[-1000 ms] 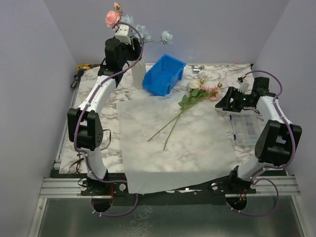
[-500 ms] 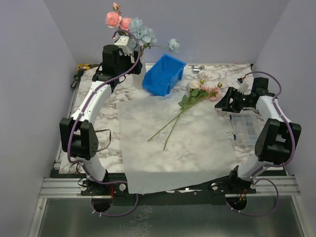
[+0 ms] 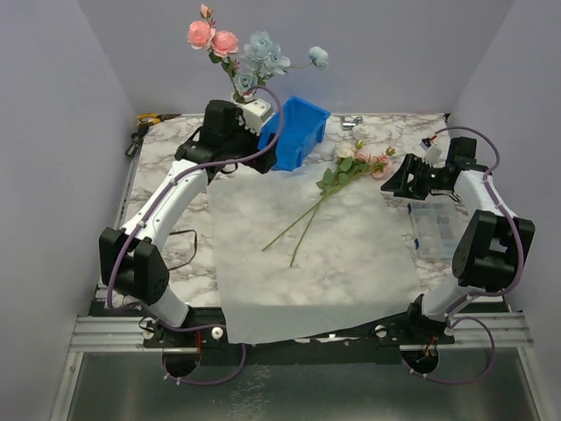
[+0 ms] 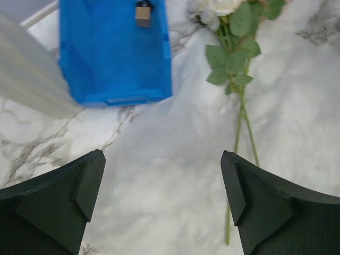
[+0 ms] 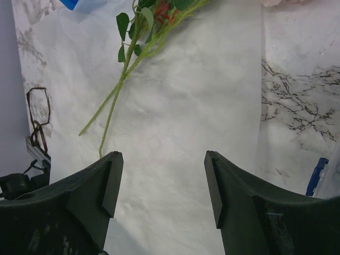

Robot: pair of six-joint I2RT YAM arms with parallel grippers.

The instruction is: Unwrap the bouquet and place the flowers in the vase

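Note:
The cream flower's stem lies unwrapped below, so the robot's left gripper will next move across to its right in the top view and down onto the cream flower's leafy stem (image 3: pixel 331 178) (image 4: pixel 232 68).
Pink and pale blue flowers (image 3: pixel 230 48) stand upright in the vase (image 4: pixel 29 74), an off-white ribbed wall at the left of the left wrist view. In the top view my left arm hides most of it. My left gripper (image 3: pixel 259 139) (image 4: pixel 163 178) is open and empty, just right of the vase, over the bin's near edge. The bouquet is unrolled. Its white wrapping paper (image 3: pixel 307 263) lies flat, and cream and pink flowers (image 3: pixel 351 167) (image 4: pixel 236 53) (image 5: pixel 141 32) lie on it with stems pointing near-left. My right gripper (image 3: pixel 396 186) (image 5: pixel 162 178) hangs open and empty right of the blooms.
A blue plastic bin (image 3: pixel 296 132) (image 4: pixel 114 53) with a small brown object (image 4: pixel 142 13) inside sits beside the vase. Hand tools (image 3: pixel 147 119) lie at the back left corner. A clear plastic box (image 3: pixel 438 230) lies under the right arm. Walls enclose the table.
My left gripper opened, letting go of the pink and blue flowers, which now stand in the vase. It then dropped and swung right toward the bin. The right arm stayed still.

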